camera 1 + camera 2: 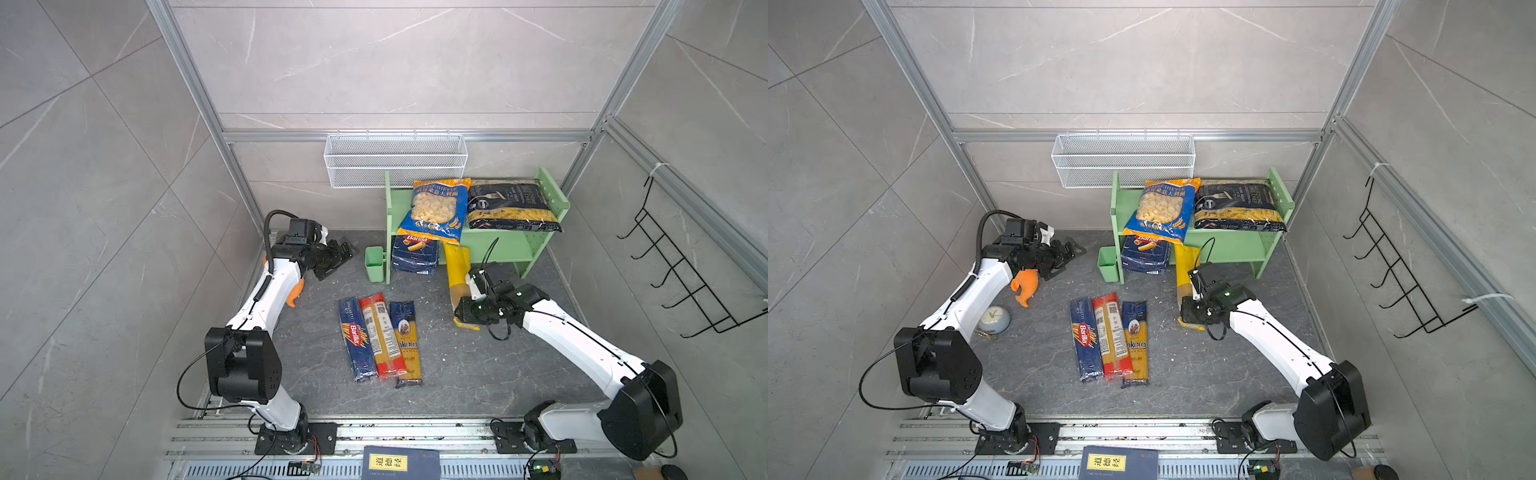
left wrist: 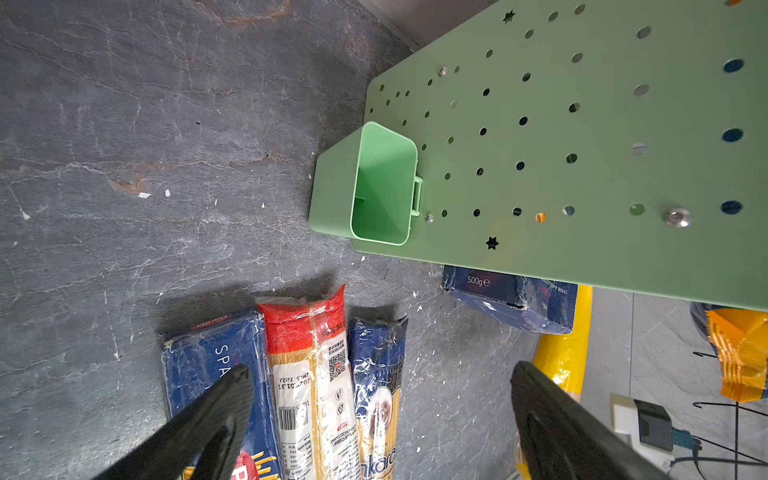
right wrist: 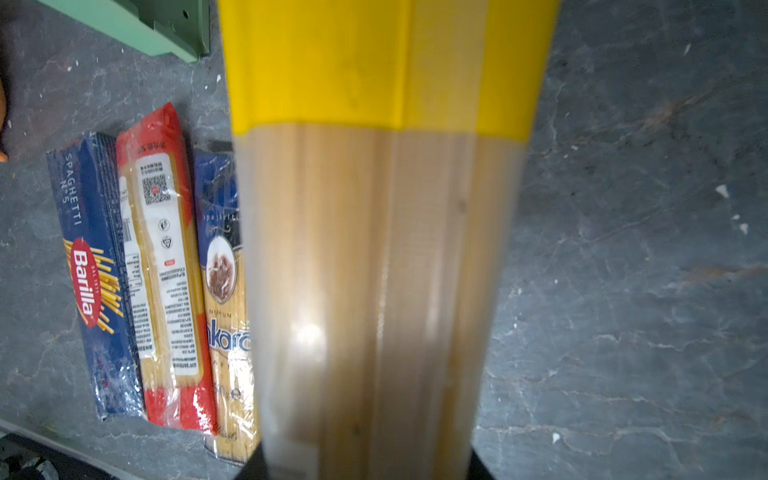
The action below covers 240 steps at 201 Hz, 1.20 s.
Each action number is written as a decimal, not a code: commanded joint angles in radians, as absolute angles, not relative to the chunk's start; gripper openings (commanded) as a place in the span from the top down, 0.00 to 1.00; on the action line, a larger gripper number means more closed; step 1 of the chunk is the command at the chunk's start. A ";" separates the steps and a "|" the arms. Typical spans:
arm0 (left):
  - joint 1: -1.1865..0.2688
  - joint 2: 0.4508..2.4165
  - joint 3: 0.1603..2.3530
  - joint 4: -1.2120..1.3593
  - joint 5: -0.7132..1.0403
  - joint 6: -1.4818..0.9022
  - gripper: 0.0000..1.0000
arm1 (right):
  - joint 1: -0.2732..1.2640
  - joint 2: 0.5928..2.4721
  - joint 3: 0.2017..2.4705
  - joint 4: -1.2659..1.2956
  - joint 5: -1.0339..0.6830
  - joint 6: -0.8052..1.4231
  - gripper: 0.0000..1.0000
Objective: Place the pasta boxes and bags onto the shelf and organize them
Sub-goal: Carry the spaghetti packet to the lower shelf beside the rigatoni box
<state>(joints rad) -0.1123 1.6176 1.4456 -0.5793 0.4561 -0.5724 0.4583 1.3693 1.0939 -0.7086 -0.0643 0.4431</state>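
Next, my right gripper pushes the spaghetti pack outward and releases it on the shelf's lower level, as the open spot beside the squat Barilla box (image 1: 415, 254) lies outward.
The mint-green shelf (image 1: 494, 243) stands at the back right. An orange-and-blue orecchiette bag (image 1: 436, 210) and a black-and-clear penne bag (image 1: 513, 205) lie on its top tier. The squat Barilla box (image 1: 415, 254) sits underneath at the left end. My right gripper (image 1: 463, 305) is shut on the near end of a yellow spaghetti pack (image 3: 382, 249), whose far end points at the shelf front (image 1: 456, 259). A blue Barilla spaghetti pack (image 1: 353, 338), a red pack (image 1: 382, 336) and a dark-blue-and-yellow pack (image 1: 407, 345) lie side by side on the floor. My left gripper (image 2: 380, 374) is open and empty, left of the shelf (image 1: 1069, 253).
A small green cup (image 2: 382, 187) hangs on the shelf's left side panel. A white wire mesh basket (image 1: 395, 160) hangs on the back wall and a black hook rack (image 1: 681, 266) on the right wall. An orange plush (image 1: 1025, 284) and a clock (image 1: 994, 319) lie by the left arm. A dark blue book (image 1: 401, 463) lies at the front.
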 commanded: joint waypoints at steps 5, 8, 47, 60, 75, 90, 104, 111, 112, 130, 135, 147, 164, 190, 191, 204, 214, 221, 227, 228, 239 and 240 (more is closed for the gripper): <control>-0.100 1.578 1.495 -0.587 0.472 -0.548 0.01 | 0.434 1.415 1.193 -0.541 -0.043 0.360 0.90; -0.100 1.579 1.497 -0.586 0.473 -0.547 0.01 | 0.431 1.424 1.201 -0.537 -0.042 0.356 0.90; -0.085 1.581 1.521 -0.601 0.471 -0.539 0.01 | 0.392 1.533 1.291 -0.477 -0.025 0.321 0.90; -0.078 1.583 1.530 -0.607 0.471 -0.533 0.01 | 0.381 1.568 1.323 -0.460 -0.025 0.313 0.90; -0.068 1.589 1.544 -0.613 0.472 -0.530 0.02 | 0.372 1.611 1.366 -0.449 -0.026 0.306 0.90; -0.057 1.597 1.561 -0.622 0.473 -0.524 0.01 | 0.364 1.653 1.407 -0.437 -0.027 0.298 0.90; -0.050 1.604 1.578 -0.630 0.476 -0.519 0.02 | 0.361 1.690 1.438 -0.425 -0.026 0.295 0.90; -0.046 1.608 1.587 -0.632 0.479 -0.517 0.01 | 0.359 1.709 1.456 -0.422 -0.021 0.294 0.90; -0.045 1.608 1.588 -0.633 0.479 -0.517 0.01 | 0.358 1.711 1.458 -0.422 -0.021 0.293 0.90; -0.033 1.619 1.606 -0.642 0.483 -0.509 0.01 | 0.354 1.751 1.497 -0.416 -0.014 0.293 0.90; -0.029 1.621 1.611 -0.645 0.485 -0.508 0.01 | 0.352 1.761 1.505 -0.418 -0.011 0.293 0.90; -0.020 1.629 1.621 -0.648 0.491 -0.505 0.01 | 0.350 1.781 1.525 -0.421 -0.005 0.293 0.90; -0.009 1.637 1.633 -0.651 0.498 -0.504 0.01 | 0.345 1.802 1.544 -0.419 0.000 0.291 0.90; 0.000 1.653 1.648 -0.656 0.508 -0.500 0.01 | 0.338 1.835 1.590 -0.440 0.003 0.290 0.89; 0.000 1.653 1.648 -0.655 0.508 -0.501 0.01 | 0.339 1.835 1.591 -0.440 0.002 0.290 0.89; 0.002 1.661 1.654 -0.656 0.513 -0.500 0.01 | 0.338 1.841 1.604 -0.451 0.000 0.291 0.89; 0.006 1.665 1.657 -0.654 0.515 -0.501 0.02 | 0.337 1.846 1.612 -0.460 -0.003 0.290 0.88; 0.009 1.667 1.658 -0.653 0.517 -0.500 0.02 | 0.338 1.849 1.619 -0.467 0.000 0.290 0.88; 0.009 1.670 1.656 -0.651 0.519 -0.501 0.02 | 0.337 1.851 1.623 -0.472 0.002 0.288 0.87; 0.010 1.670 1.655 -0.650 0.520 -0.501 0.02 | 0.337 1.852 1.625 -0.473 0.003 0.288 0.87; 0.011 1.673 1.651 -0.644 0.524 -0.505 0.02 | 0.337 1.860 1.635 -0.485 0.004 0.287 0.85; 0.012 1.672 1.651 -0.643 0.525 -0.506 0.02 | 0.336 1.860 1.637 -0.486 0.004 0.287 0.85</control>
<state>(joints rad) 0.0017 1.6657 1.6211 -0.6449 0.4854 -0.5259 0.3454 1.8435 1.5387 -0.6094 -0.0181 0.3202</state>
